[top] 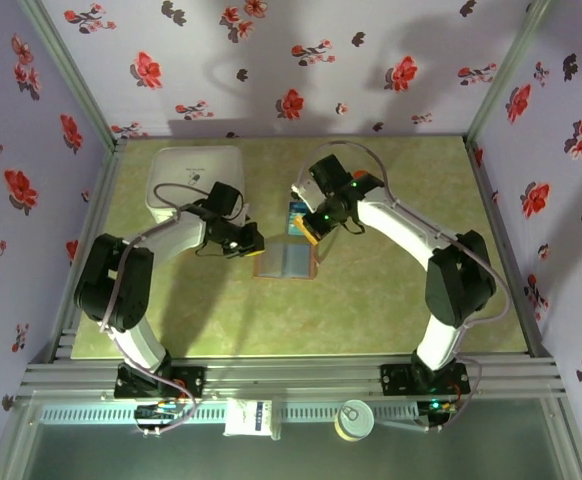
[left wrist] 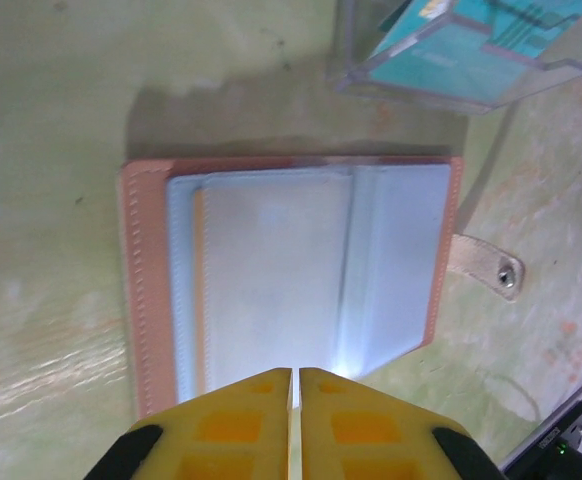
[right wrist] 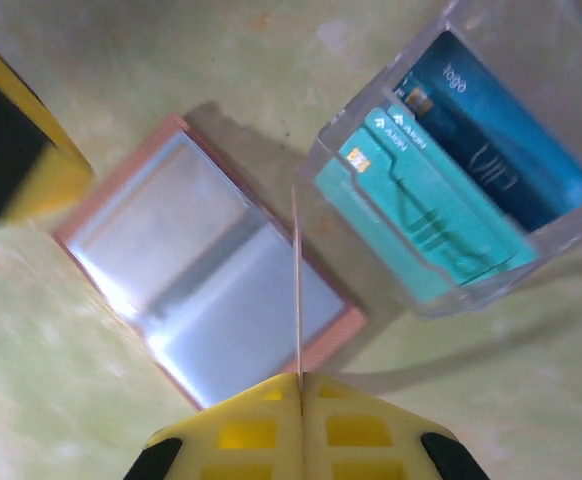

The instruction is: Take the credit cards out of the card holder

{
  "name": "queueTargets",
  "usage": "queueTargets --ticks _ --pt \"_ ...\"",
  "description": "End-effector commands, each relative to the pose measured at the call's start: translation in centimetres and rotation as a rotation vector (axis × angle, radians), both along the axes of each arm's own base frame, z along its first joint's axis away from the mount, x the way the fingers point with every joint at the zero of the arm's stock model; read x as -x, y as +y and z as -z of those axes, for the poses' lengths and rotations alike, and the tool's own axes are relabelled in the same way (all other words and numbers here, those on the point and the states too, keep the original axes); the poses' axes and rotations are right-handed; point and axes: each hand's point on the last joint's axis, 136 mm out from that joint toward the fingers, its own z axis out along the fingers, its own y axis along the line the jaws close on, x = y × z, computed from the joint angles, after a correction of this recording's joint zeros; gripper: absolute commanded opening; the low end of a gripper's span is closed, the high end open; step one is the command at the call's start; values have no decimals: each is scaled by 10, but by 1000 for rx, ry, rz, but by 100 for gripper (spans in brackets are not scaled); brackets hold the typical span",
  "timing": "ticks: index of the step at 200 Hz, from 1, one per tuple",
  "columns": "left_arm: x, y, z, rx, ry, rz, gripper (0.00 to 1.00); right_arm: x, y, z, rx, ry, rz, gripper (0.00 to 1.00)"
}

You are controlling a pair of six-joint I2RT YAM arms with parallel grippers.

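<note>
I need to move my right gripper outward next, past the dark blue card (right wrist: 501,140) and down into the tray's empty far section (right wrist: 556,85), and release the pale card there, because the nearer spaces hold cards.
The card holder (left wrist: 291,270) lies open and flat on the green table, tan-edged with blue-grey pockets; from above it sits mid-table (top: 284,258). My left gripper (left wrist: 295,372) hovers by its left edge, fingers together with only a hairline slit and nothing between them. My right gripper (right wrist: 300,378) is shut on a thin pale credit card (right wrist: 296,280), seen edge-on and standing up over the card holder (right wrist: 201,270). A teal card (right wrist: 426,220) and a dark blue card (right wrist: 501,140) lie in the clear tray (right wrist: 431,295). From above, the grippers (top: 254,243) (top: 309,232) flank the holder's far edge.
The clear tray (top: 299,215) stands just beyond the holder. A big white square container (top: 196,180) sits at the back left, behind the left arm. The holder's snap strap (left wrist: 486,265) sticks out sideways. Floral walls enclose the table.
</note>
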Motion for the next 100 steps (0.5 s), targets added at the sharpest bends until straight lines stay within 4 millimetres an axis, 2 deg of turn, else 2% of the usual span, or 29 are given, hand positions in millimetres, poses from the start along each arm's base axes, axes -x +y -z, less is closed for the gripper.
queueTargets --ticks 1,42,100 --pt "9 15 0 -26 -6 2 10 -4 -22 -3 204 -81 -252 0" --pt "19 32 4 -46 -2 -20 10 -33 -19 -17 221 -120 -375 0" --pt "25 43 11 -64 14 -31 10 -78 -14 -18 194 -109 -417 0"
